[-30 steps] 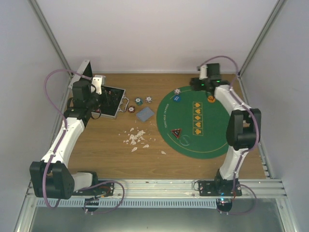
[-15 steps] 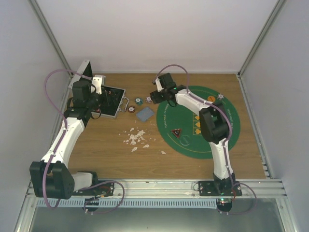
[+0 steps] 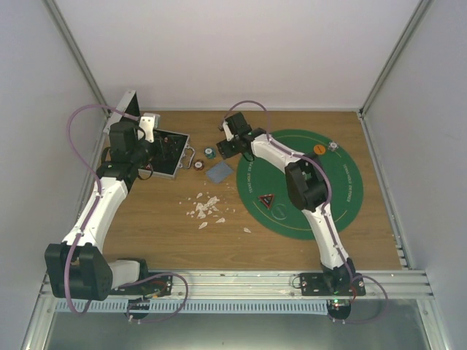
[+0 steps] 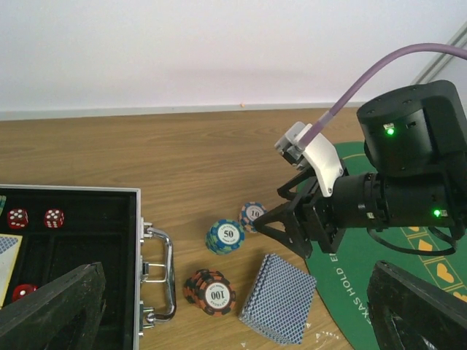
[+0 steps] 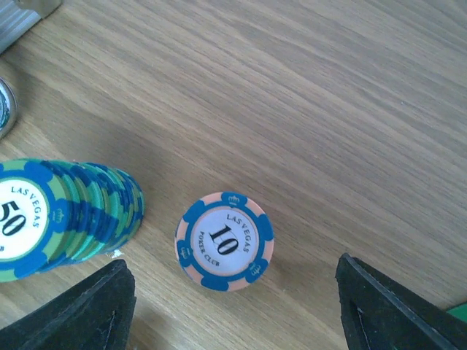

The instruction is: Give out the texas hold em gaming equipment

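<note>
My open right gripper lowers a finger into the gap by the green-blue stack (image 5: pixel 58 219) next and closes, since the blue-and-pink chip (image 5: pixel 225 240) lies below.
My right gripper (image 3: pixel 223 149) is open and hovers just above a single blue-and-pink "10" chip (image 5: pixel 225 240), which lies between its fingers (image 5: pixel 80 310). The green-blue "50" stack (image 5: pixel 58 219) stands just left of it. In the left wrist view I see the 10 chip (image 4: pixel 252 214), the 50 stack (image 4: pixel 225 236), a red-black "100" stack (image 4: pixel 210 290) and the blue-backed card deck (image 4: pixel 279 297). My left gripper (image 4: pixel 233 321) is open and empty above the case's edge. On the green mat (image 3: pixel 343 189) lie the triangular token (image 3: pixel 267 200) and an orange button (image 3: pixel 319 149). No blue button shows.
An open metal case (image 4: pixel 73 255) with red dice (image 4: pixel 17 217) lies at the left, its handle (image 4: pixel 164 273) towards the chips. White crumbled scraps (image 3: pixel 204 208) lie in front of the deck. A small pale chip (image 3: pixel 333 147) sits by the orange button.
My right arm has swung from the mat's far right edge leftward to the chips beside the mat. The left arm has not moved.
</note>
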You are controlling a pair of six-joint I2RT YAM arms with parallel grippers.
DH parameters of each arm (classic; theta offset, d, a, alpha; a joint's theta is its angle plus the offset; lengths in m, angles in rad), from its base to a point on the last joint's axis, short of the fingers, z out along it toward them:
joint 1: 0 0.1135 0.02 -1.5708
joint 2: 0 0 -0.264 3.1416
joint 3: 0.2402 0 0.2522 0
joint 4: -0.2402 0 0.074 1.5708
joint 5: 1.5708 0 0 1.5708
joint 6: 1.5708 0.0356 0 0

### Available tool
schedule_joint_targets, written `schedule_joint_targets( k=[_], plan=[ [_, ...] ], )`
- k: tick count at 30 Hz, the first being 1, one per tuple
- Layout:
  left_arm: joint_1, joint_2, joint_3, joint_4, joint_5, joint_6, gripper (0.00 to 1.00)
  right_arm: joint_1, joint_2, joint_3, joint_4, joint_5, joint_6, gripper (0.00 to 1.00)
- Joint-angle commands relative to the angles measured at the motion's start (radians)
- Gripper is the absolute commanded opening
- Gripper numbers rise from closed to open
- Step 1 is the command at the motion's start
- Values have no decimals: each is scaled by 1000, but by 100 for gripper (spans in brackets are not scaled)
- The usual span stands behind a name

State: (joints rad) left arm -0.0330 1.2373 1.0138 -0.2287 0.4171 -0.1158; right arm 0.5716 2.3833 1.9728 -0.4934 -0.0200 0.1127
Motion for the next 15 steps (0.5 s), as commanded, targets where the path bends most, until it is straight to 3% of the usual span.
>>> schedule_joint_targets(
  k=[1,15],
  plan=[
    [-6,-17,14,42,20,-2,98,15,54,62,-40,7,-2,75],
    [-7,-9,14,42,25,-6,98,22,134,118,-67,18,-19,68]
  ],
)
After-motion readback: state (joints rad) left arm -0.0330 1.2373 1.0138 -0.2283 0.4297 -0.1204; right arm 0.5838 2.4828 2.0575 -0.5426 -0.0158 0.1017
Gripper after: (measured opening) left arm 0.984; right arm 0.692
